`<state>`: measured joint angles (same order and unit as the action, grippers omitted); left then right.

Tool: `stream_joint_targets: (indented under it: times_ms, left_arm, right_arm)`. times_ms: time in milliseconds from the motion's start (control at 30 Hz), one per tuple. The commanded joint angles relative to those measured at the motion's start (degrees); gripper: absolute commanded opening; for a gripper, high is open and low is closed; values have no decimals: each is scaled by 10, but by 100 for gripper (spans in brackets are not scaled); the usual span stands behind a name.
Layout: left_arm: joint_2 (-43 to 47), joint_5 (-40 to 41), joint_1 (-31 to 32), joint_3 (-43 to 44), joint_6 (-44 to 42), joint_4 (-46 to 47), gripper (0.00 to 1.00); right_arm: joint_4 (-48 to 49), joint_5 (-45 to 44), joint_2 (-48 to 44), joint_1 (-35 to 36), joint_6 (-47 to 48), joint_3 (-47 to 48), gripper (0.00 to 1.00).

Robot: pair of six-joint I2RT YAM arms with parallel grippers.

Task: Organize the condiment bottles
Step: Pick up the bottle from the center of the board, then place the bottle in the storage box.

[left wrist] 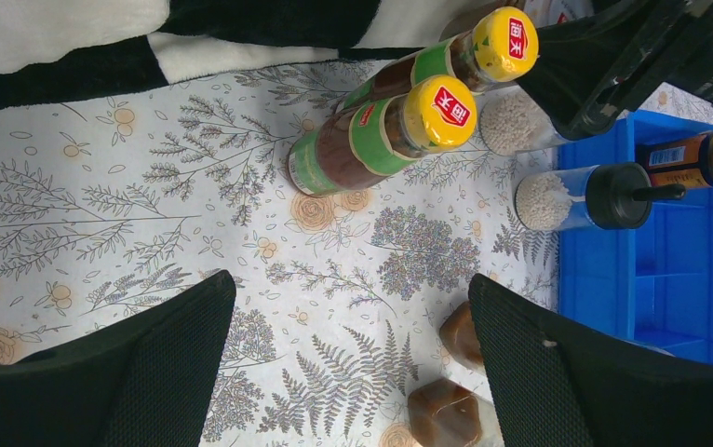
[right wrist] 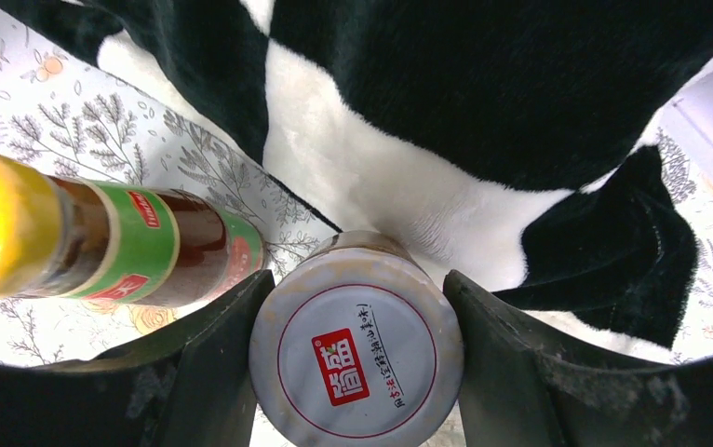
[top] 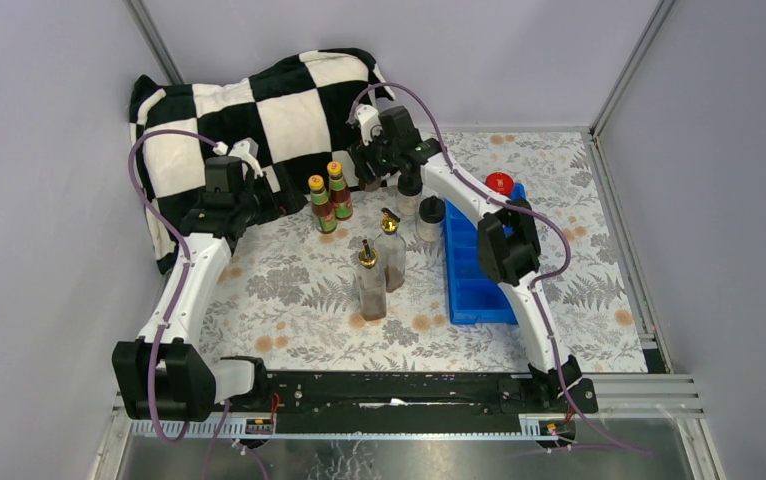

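Note:
I will lift my right gripper next, move it to the right in the top view and lower it into the tray's far section [top: 458, 211] to release, because the red-lidded jar stands there.
My right gripper [right wrist: 357, 281] is shut on the white-lidded jar [right wrist: 356, 352], one finger on each side of its lid, at the back of the table by the blanket; in the top view the right gripper [top: 372, 158] hides only part of the jar, which shows just below the fingers. Two orange-capped sauce bottles [top: 326, 200] stand just to its left. My left gripper [left wrist: 348, 296] is open with nothing in it, and in the top view the left gripper [top: 271, 200] sits left of those bottles. Two gold-spouted bottles [top: 380, 268] stand mid-table, and two black-capped shakers [top: 420, 207] behind them. The red-lidded jar [top: 499, 184] is at the tray's far end.
A blue divided tray [top: 474, 280] lies right of centre, under the right arm. A black-and-white checked blanket [top: 259, 110] is heaped at the back left, against the wall. Grey walls close in the table on three sides.

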<state>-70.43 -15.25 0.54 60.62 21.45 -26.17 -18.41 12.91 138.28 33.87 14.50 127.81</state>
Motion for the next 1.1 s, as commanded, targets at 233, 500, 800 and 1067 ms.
stream_joint_targets:
  times_ms: [233,500,800,1067]
  left_arm:
    - [6,-3,-4,-8,-3,24,99]
    - [3,-1,-4,-10,-3,25,99]
    - [0,0,-4,-12,-4,25,99]
    - [-2,-1,-4,-9,-4,25,99]
  right_arm:
    - [89,-34,-120,-3,-1,-7,49]
    - [95,-75,-181,-16,-1,-43,49]
    - [85,-125,-276,-54,-10,-121,49]
    - [22,-190,-334,-84,-25,-173,49]
